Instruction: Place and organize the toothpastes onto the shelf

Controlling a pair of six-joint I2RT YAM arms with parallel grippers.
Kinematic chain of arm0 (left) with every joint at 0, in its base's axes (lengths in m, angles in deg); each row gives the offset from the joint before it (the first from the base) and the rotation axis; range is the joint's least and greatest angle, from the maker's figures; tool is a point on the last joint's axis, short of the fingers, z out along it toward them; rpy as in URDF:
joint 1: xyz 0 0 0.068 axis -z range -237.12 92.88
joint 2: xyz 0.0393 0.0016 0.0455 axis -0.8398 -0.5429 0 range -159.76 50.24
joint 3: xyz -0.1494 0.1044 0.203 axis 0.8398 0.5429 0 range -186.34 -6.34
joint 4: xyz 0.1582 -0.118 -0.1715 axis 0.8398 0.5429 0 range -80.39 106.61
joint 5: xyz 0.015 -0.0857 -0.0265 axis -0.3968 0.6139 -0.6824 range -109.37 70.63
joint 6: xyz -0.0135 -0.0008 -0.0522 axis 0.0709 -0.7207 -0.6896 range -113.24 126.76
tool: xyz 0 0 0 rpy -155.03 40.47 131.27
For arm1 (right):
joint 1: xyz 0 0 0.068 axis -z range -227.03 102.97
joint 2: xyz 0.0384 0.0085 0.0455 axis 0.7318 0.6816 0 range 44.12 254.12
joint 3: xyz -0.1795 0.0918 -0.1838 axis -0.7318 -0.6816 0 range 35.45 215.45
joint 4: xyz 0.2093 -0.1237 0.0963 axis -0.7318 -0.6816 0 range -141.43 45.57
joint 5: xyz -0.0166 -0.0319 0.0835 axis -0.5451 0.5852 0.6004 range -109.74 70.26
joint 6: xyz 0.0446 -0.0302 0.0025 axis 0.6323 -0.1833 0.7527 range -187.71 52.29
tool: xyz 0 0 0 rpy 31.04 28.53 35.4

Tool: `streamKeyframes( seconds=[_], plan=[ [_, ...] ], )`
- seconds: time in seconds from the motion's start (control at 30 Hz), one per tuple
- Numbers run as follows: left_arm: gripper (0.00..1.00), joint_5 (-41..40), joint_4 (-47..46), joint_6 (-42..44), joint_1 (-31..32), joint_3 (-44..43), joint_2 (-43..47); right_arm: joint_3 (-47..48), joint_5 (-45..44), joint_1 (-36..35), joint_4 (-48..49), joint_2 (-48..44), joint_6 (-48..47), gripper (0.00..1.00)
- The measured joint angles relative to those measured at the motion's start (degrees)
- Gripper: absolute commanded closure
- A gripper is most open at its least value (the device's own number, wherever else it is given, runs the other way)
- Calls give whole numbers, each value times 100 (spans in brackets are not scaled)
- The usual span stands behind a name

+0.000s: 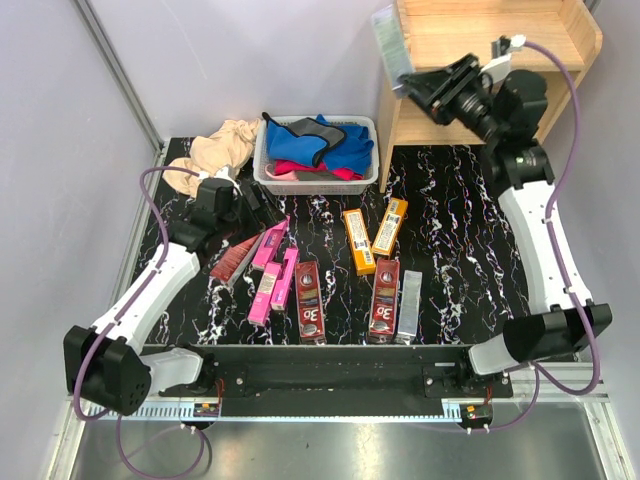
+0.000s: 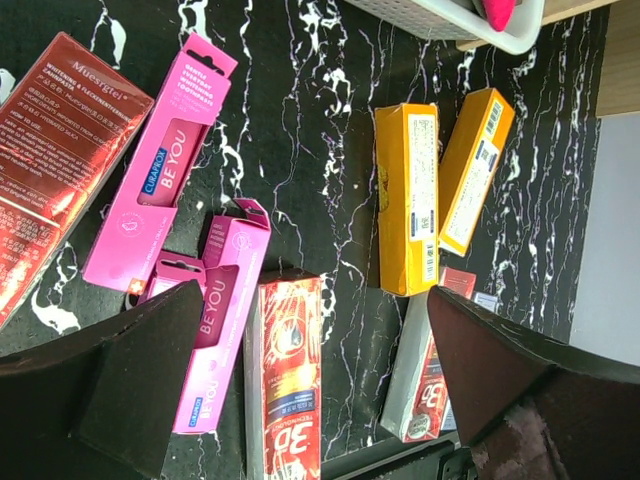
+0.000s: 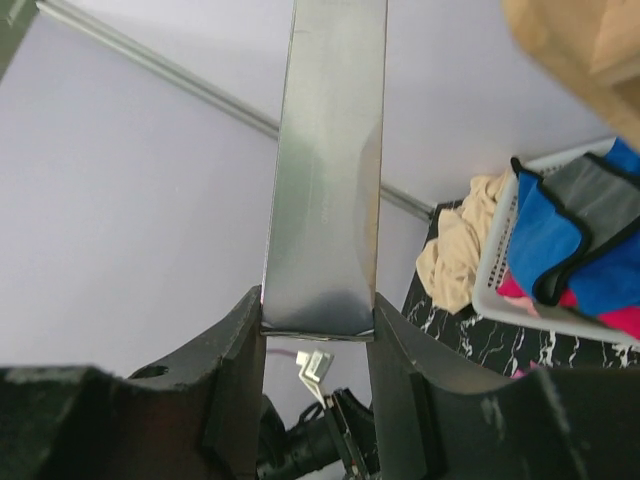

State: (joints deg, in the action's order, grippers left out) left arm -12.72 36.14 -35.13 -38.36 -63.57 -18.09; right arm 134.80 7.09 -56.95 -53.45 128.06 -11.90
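The box hangs outside the shelf's side panel, so the right gripper has to shift it outward and to the right in the top view, onto the shelf's upper board.
My right gripper (image 1: pixel 405 78) is shut on a silver-grey toothpaste box (image 1: pixel 386 35), held up in the air at the front left corner of the wooden shelf (image 1: pixel 470 30). In the right wrist view the box (image 3: pixel 330 170) stands on end, pinched at its lower end between both fingers (image 3: pixel 235 380). The other toothpastes lie flat on the black marble table: a dark red box (image 1: pixel 232 258), pink ones (image 1: pixel 270 243), two orange ones (image 1: pixel 358 240), two red "3D" boxes (image 1: pixel 309 300) and a silver one (image 1: pixel 410 305). My left gripper (image 2: pixel 312 300) hovers open over the pink boxes (image 2: pixel 160 170) and a red "3D" box (image 2: pixel 285 390), holding nothing.
A white plastic basket (image 1: pixel 268 170) with blue and pink cloths (image 1: pixel 330 145) stands at the back, just left of the shelf. A beige cloth (image 1: pixel 225 145) lies beside it at the back left. Pale walls close in the table on both sides.
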Motion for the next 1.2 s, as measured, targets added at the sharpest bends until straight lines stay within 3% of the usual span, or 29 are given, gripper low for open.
streamKeyframes(
  seconds=[0.27, 0.63, 1.2],
  plan=[
    [1, 50, 2, 85, 0, 2, -125, 927, 310, 752, 11, 734, 472, 91],
    [1, 61, 87, 229, 0, 2, -127, 1705, 643, 1202, -55, 1770, 1091, 90],
    [1, 68, 94, 271, 0, 2, -192, 2839, 678, 1276, -310, 2826, 1528, 86]
  ],
)
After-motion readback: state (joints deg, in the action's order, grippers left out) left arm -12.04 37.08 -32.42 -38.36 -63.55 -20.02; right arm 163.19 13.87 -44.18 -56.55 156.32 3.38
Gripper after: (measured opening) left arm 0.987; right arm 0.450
